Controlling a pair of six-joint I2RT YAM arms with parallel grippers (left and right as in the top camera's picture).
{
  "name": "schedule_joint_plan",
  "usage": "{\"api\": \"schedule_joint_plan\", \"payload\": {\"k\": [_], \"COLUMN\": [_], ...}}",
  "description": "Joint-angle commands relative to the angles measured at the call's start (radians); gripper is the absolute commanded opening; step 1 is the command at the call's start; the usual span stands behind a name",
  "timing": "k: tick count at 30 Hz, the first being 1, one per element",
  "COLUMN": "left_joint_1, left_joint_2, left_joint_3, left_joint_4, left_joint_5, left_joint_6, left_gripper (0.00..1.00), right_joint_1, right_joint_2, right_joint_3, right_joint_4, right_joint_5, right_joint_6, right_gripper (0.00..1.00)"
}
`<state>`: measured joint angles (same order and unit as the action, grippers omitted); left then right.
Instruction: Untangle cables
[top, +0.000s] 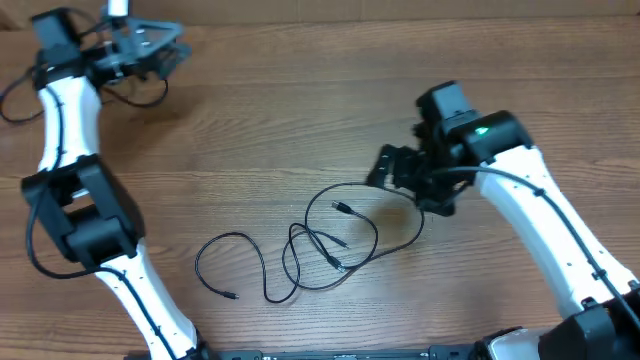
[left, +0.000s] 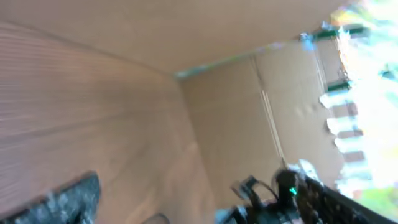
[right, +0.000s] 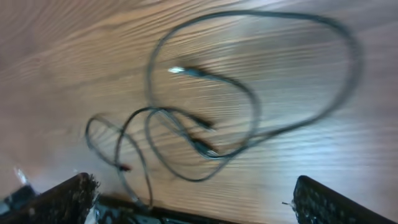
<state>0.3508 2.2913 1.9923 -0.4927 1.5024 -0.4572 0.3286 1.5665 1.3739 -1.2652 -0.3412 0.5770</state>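
Note:
The cable's bend at the tangle's edge (top: 293, 229) lies below and back, where the cable leaves the loops, so the left gripper will next move back and lower onto it.
Thin black cables (top: 320, 245) lie tangled in loops on the wooden table, just in front of its middle. One strand trails left to a small plug (top: 232, 296), and another plug end (top: 342, 208) lies inside the large loop. My right gripper (top: 395, 172) is open and empty, hovering just right of and above the large loop. In the right wrist view the cables (right: 249, 106) lie ahead of the open fingers (right: 193, 199). My left gripper (top: 168, 52) is open and empty at the far left back, well away from the cables. Its blurred wrist view (left: 186, 205) shows table, the right arm, and a wall and bright background beyond.
The wooden table (top: 260, 140) spans the whole view. A black arm cable (top: 15, 100) loops by the left arm at the far left. The table's front edge (right: 186, 214) with dark hardware lies just below the tangle in the right wrist view.

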Motion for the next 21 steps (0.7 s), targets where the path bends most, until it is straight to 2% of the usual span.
{"api": "schedule_joint_plan", "payload": {"k": [1, 3, 6, 7, 8, 11, 17, 21], "left_joint_1": [-0.039, -0.067, -0.106, -0.117, -0.133, -0.167, -0.288, -0.386], "left_joint_2": [-0.073, -0.141, -0.229, -0.260, -0.301, -0.378, -0.441, -0.451], "left_joint_3": [-0.007, -0.007, -0.007, -0.007, -0.007, -0.007, -0.007, -0.019], "left_joint_4": [-0.293, -0.480, -0.657, -0.706, -0.767, -0.894, -1.139, -1.197], "left_joint_5": [-0.414, -0.762, -1.085, -1.144, -1.176, -1.151, -1.142, -1.173], "left_joint_6": [0.169, 0.238, 0.264, 0.264, 0.279, 0.328, 0.369, 0.368], "left_gripper": [1.00, 1.00, 1.00, 1.00, 1.00, 1.00, 1.00, 1.00], "right_joint_1": [-0.093, -0.137, -0.187, -0.202, -0.210, -0.239, -0.304, -0.304], "right_joint_2": [-0.005, -0.005, -0.005, -0.005, -0.005, -0.005, -0.005, -0.005], "right_joint_3": [0.000, 0.000, 0.000, 0.000, 0.000, 0.000, 0.000, 0.000], "right_joint_4": [-0.055, -0.077, -0.071, -0.054, -0.040, 0.016, 0.063, 0.060], "right_joint_5": [0.058, 0.095, 0.150, 0.169, 0.177, 0.184, 0.201, 0.198], "right_joint_6": [-0.075, -0.078, -0.078, -0.078, -0.078, -0.077, -0.077, -0.077], "right_gripper": [1.00, 1.00, 1.00, 1.00, 1.00, 1.00, 1.00, 1.00]}}
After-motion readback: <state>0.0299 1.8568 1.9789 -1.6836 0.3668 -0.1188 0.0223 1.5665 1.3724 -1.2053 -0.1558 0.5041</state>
